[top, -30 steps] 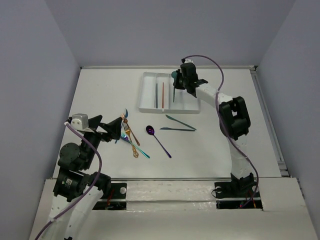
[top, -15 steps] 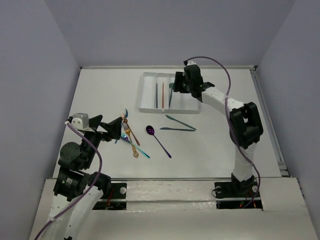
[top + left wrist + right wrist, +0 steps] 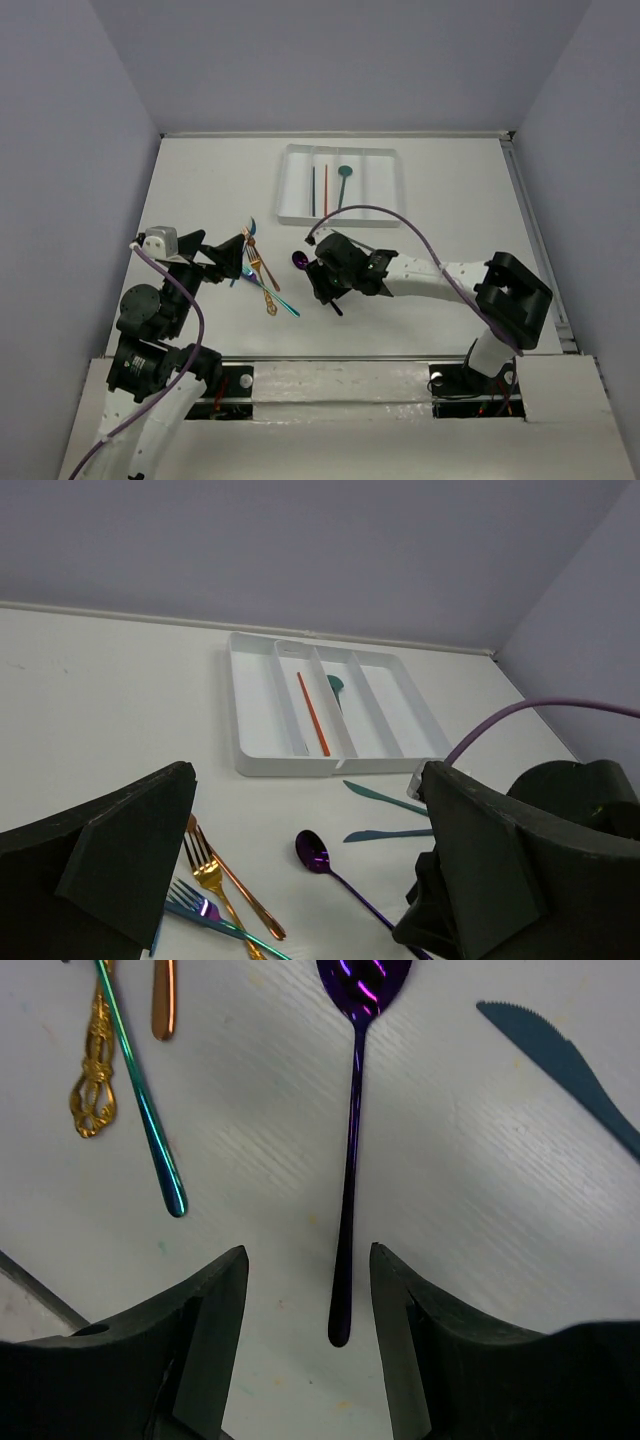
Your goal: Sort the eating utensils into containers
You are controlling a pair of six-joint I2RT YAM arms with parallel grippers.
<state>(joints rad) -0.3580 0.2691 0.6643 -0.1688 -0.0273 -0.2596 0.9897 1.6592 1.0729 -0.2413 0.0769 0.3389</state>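
Note:
The robot's right gripper will next go down and outward along the purple spoon's handle toward the spoon's bowl (image 3: pixel 299 260), because only the end of the handle is between its open fingers.
The white tray (image 3: pixel 290 186) holds a dark stick (image 3: pixel 313 190), an orange stick (image 3: pixel 325 188) and a teal spoon (image 3: pixel 343 178) in its compartments. A purple spoon (image 3: pixel 352 1160) lies on the table. My right gripper (image 3: pixel 308 1290) is open, low over the table, with its fingers on either side of the spoon's handle end without touching it. In the top view this gripper (image 3: pixel 326 284) sits just below the spoon's bowl (image 3: pixel 299 260). My left gripper (image 3: pixel 236 255) is open and empty beside the heap of forks (image 3: pixel 262 275).
Two teal knives (image 3: pixel 385 795) (image 3: pixel 385 835) lie between the tray and the purple spoon. A gold fork (image 3: pixel 210 875), a copper piece (image 3: pixel 235 890) and a blue fork (image 3: pixel 190 900) lie crossed near my left fingers. The right arm's purple cable (image 3: pixel 400 218) arcs over the knives.
My right gripper opened and left the teal spoon in the tray, then swung from the tray down to the purple spoon's handle. The left arm has not moved.

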